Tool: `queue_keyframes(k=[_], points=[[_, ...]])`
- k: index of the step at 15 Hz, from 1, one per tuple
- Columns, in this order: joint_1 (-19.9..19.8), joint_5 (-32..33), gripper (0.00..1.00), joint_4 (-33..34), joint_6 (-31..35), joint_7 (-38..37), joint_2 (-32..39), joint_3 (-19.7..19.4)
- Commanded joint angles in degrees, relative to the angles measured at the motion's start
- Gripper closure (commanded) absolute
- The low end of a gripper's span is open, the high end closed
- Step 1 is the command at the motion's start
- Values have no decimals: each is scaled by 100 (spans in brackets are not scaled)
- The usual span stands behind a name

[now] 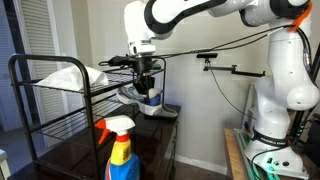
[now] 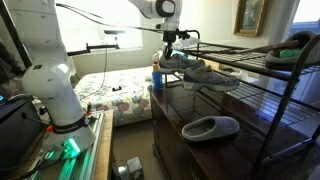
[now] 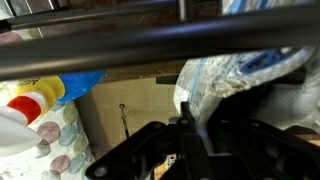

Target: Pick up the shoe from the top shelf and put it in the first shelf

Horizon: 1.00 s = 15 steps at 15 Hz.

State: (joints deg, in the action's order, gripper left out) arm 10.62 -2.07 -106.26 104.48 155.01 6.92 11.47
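Observation:
My gripper moves outward toward the open end of the middle shelf next and releases the grey sneaker there, since that shelf lies outward of my gripper.
My gripper (image 1: 148, 84) is shut on the grey sneaker with blue trim (image 1: 147, 101) and holds it at the open end of the black rack, below the top shelf (image 1: 40, 62) and about level with the tier under it. In an exterior view the gripper (image 2: 172, 52) grips the shoe (image 2: 178, 63) from above, beside the top shelf's rail (image 2: 235, 48). In the wrist view the shoe's pale blue-white mesh (image 3: 240, 75) fills the right side, above my dark fingers (image 3: 200, 145). A black rail (image 3: 150, 45) crosses above.
A grey slipper (image 1: 65, 75) lies on the top tier. Another shoe (image 2: 212, 76) lies on the middle tier and another grey slipper (image 2: 210, 128) on the dark dresser top. A blue spray bottle (image 1: 120, 150) stands by the rack. A bed (image 2: 115, 95) lies behind.

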Motion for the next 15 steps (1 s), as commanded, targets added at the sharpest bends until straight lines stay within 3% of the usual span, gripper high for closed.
queue_keyframes(k=[1, 15], points=[[-28, 213, 97, 236, 170, 121, 162, 5], [-67, 440, 97, 1026, 113, 130, 738, -7]])
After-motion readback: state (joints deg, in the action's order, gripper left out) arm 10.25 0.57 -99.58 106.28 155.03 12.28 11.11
